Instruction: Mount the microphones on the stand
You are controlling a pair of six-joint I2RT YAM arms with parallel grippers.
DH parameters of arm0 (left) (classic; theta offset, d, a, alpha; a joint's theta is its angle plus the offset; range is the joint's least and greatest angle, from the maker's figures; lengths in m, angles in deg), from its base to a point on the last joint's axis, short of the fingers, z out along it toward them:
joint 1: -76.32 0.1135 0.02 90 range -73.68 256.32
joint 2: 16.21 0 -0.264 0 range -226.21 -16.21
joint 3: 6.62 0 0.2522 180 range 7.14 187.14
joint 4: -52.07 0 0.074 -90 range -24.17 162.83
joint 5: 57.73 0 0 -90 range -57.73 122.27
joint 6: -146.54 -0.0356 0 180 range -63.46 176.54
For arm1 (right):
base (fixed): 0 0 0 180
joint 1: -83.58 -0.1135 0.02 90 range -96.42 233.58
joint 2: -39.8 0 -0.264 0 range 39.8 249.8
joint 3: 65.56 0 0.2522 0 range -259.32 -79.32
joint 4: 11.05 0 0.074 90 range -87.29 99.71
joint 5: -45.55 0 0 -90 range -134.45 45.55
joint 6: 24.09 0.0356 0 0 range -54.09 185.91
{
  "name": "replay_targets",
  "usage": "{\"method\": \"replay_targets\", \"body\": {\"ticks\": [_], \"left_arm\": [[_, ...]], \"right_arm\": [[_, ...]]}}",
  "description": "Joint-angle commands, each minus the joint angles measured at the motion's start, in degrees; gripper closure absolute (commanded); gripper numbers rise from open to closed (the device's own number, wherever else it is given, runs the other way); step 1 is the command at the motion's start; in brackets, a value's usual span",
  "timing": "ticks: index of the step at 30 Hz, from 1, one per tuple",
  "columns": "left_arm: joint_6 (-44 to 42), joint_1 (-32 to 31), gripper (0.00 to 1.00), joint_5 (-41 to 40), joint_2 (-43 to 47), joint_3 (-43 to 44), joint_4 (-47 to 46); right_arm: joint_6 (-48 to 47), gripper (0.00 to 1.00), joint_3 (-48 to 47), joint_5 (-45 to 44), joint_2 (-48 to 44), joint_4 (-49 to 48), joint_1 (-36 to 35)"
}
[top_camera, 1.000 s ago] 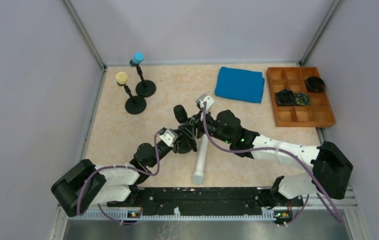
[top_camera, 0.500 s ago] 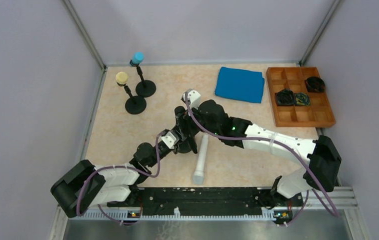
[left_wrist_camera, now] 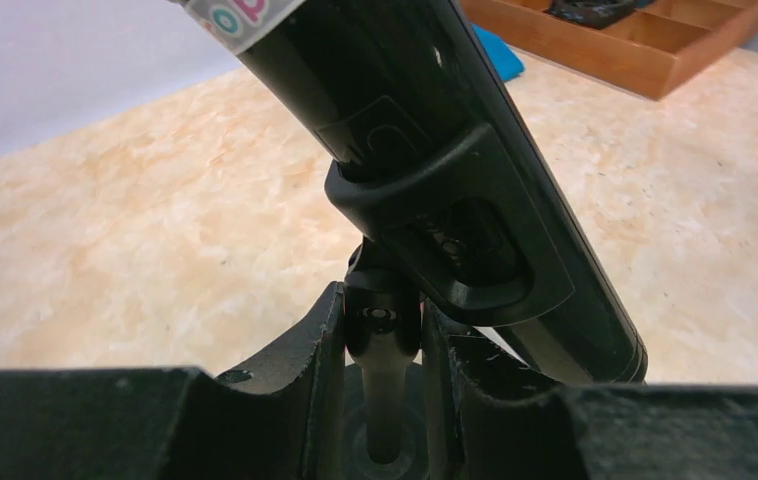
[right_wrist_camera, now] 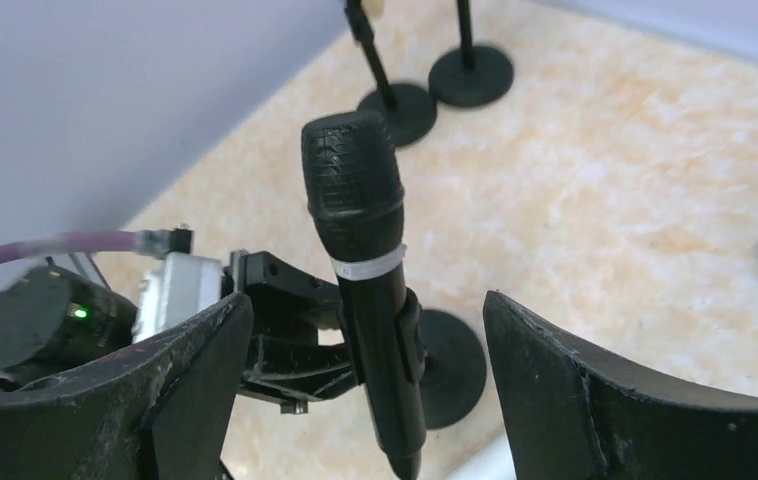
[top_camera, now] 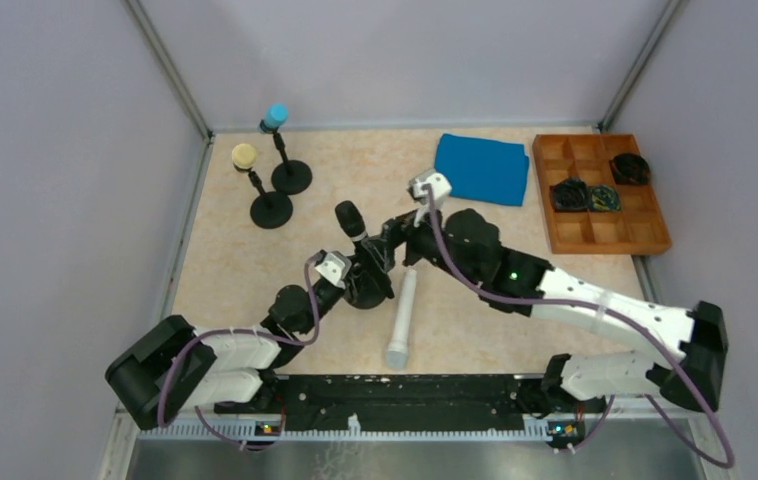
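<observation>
I will carry the black stand outward next with my left gripper and let go of it beside the cream microphone's stand, since the clip (left_wrist_camera: 435, 230) is filled and the tabletop is bare there.
A black microphone (top_camera: 350, 218) sits tilted in the clip (left_wrist_camera: 435, 230) of a black stand (right_wrist_camera: 455, 365) at mid-table. My left gripper (top_camera: 360, 285) is shut on that stand's thin stem (left_wrist_camera: 383, 345) just below the clip. My right gripper (top_camera: 393, 245) is open, its fingers (right_wrist_camera: 190, 375) standing wide on either side of the black microphone (right_wrist_camera: 365, 260) without touching it. A white microphone (top_camera: 402, 320) lies flat on the table just right of the stand. At the back left, a light blue microphone (top_camera: 275, 115) and a cream microphone (top_camera: 244, 155) stand on their own stands.
The two back-left stands have round black bases (top_camera: 291, 177) (top_camera: 271, 210). A folded blue cloth (top_camera: 480, 168) lies at the back right. A wooden compartment tray (top_camera: 605, 247) with dark items is at the far right. Walls close in the left, back and right.
My right gripper opened and let go of the black microphone, then rose. The microphone stays in the clip. The left gripper kept its hold on the stand.
</observation>
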Motion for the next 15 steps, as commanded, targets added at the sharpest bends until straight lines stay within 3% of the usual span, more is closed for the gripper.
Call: {"method": "replay_targets", "body": {"ticks": [1,7,11,15], "left_arm": [[6.0,-0.5,1.00,-6.6,-3.2,-0.1,1.5],[6.8,3.4,1.00,-8.5,-10.8,5.6,-2.5],[9.1,10.6,1.00,-5.1,-16.9,8.3,-9.7],[3.9,14.8,1.00,-6.3,-23.3,12.4,-15.5]], "right_arm": [[-2.2,0.16,6.8,-6.5,-9.8,-13.0,-0.6],[-4.3,0.16,13.3,-8.8,-15.9,-12.4,-0.5],[-4.8,0.16,17.1,-10.5,-19.6,-10.4,-0.5],[-5.9,0.16,19.9,-12.1,-22.4,-9.1,-0.5]]}}
